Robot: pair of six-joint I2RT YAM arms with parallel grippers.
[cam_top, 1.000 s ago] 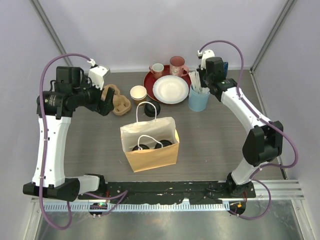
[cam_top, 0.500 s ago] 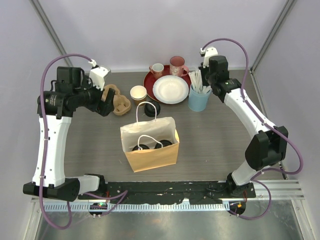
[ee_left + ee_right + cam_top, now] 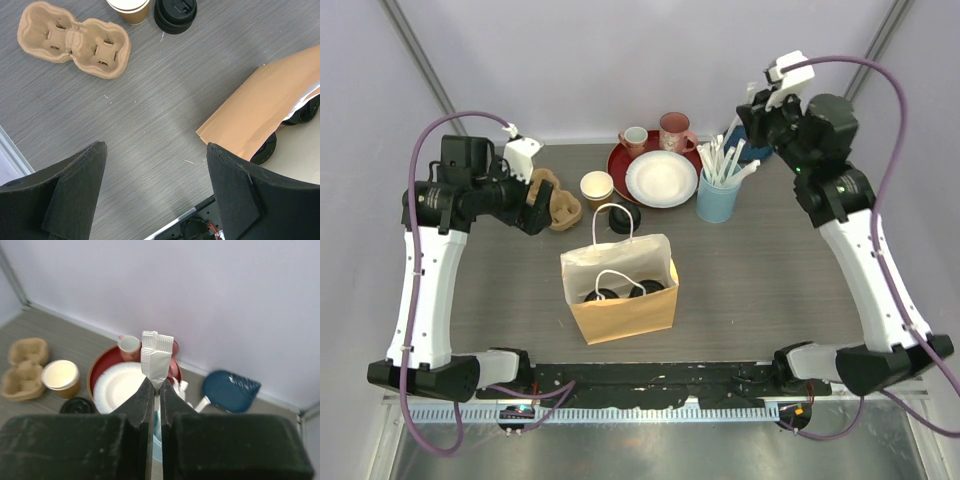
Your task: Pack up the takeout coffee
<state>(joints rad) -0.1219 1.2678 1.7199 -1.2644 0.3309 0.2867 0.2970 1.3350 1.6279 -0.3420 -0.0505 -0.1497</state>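
My right gripper will next move back and down toward the paper bag that is open around the lidded cups, turning the straw into the bag's opening [image 3: 623, 277].
Two lidded takeout coffee cups [image 3: 605, 293] [image 3: 650, 287] stand inside the brown paper bag [image 3: 625, 312] at the table's middle. A third tan cup [image 3: 597, 186] [image 3: 61, 377] stands open, with its black lid [image 3: 625, 218] [image 3: 175, 12] lying beside it. My right gripper [image 3: 752, 118] [image 3: 155, 382] hangs high above the light-blue cup [image 3: 717, 200], shut on a white wrapped straw [image 3: 157, 356]. My left gripper [image 3: 533, 205] [image 3: 156, 146] is open and holds nothing. It hovers over bare table between the cardboard carrier [image 3: 75, 40] and the bag [image 3: 270, 107].
A red tray [image 3: 620, 160] at the back holds a white plate [image 3: 661, 178] and two mugs [image 3: 634, 138] [image 3: 674, 130]. More white wrapped straws stick out of the blue cup. A dark blue object [image 3: 231, 390] lies near the back wall.
My right arm has risen and swung back to the right, drawing a wrapped straw up out of the blue cup. The left arm has barely moved.
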